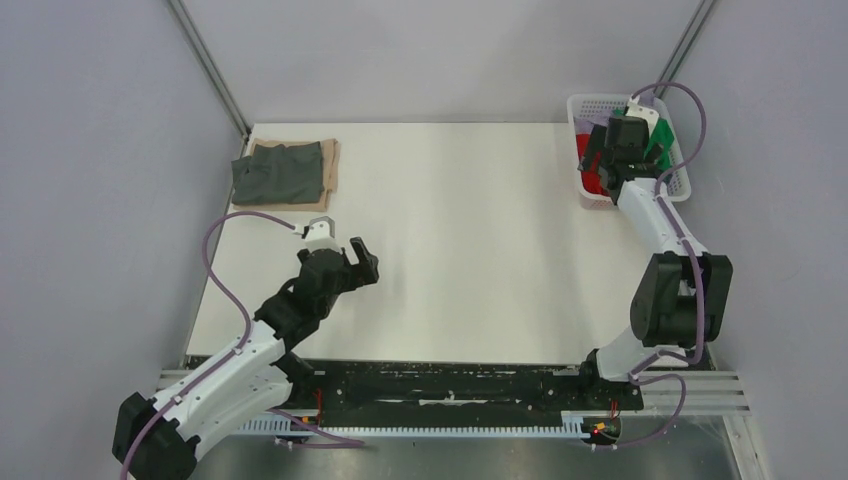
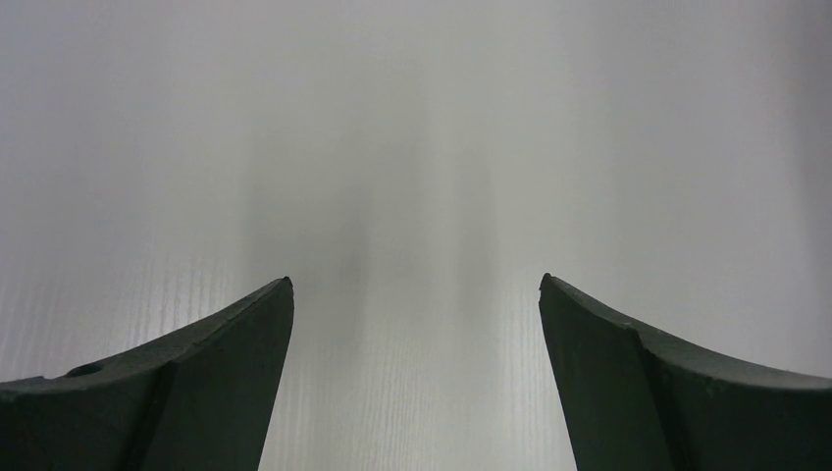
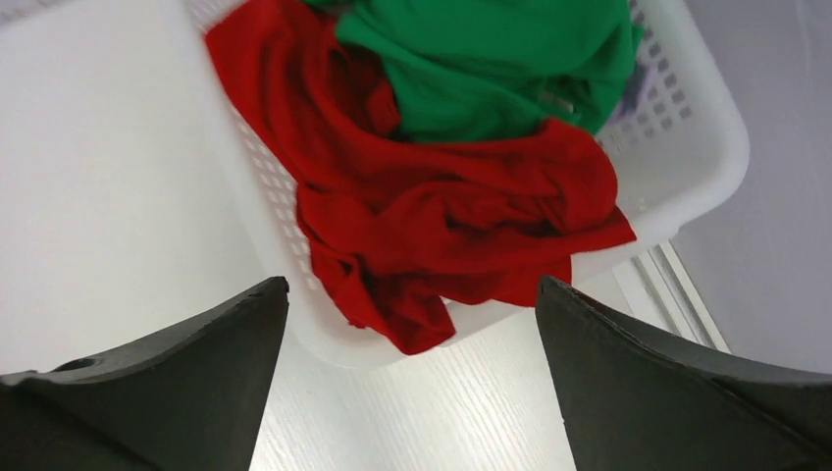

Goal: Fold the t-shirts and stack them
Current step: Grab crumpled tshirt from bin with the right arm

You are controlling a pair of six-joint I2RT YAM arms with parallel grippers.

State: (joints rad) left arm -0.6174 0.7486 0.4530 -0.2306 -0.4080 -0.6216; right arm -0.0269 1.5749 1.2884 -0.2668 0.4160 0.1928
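Observation:
The right gripper moves down into the basket's near end next and closes on the red t-shirt's near folds, as they lie below its open fingers.
A folded dark grey t-shirt (image 1: 277, 174) lies on a folded tan t-shirt (image 1: 330, 160) at the table's far left corner. A white lattice basket (image 1: 588, 106) at the far right holds a crumpled red t-shirt (image 3: 442, 216) and a green t-shirt (image 3: 491, 59); a bit of pale lilac cloth (image 3: 638, 83) shows at the basket wall. The red shirt hangs over the basket's near rim. My right gripper (image 3: 412, 289) is open and empty, just above the basket's near end (image 1: 606, 160). My left gripper (image 1: 356, 252) is open and empty over bare table (image 2: 416, 285).
The white tabletop (image 1: 460, 240) lies between the stack and the basket. Grey walls close in on the left, the back and the right. A metal rail (image 1: 480, 385) with cables runs along the near edge by the arm bases.

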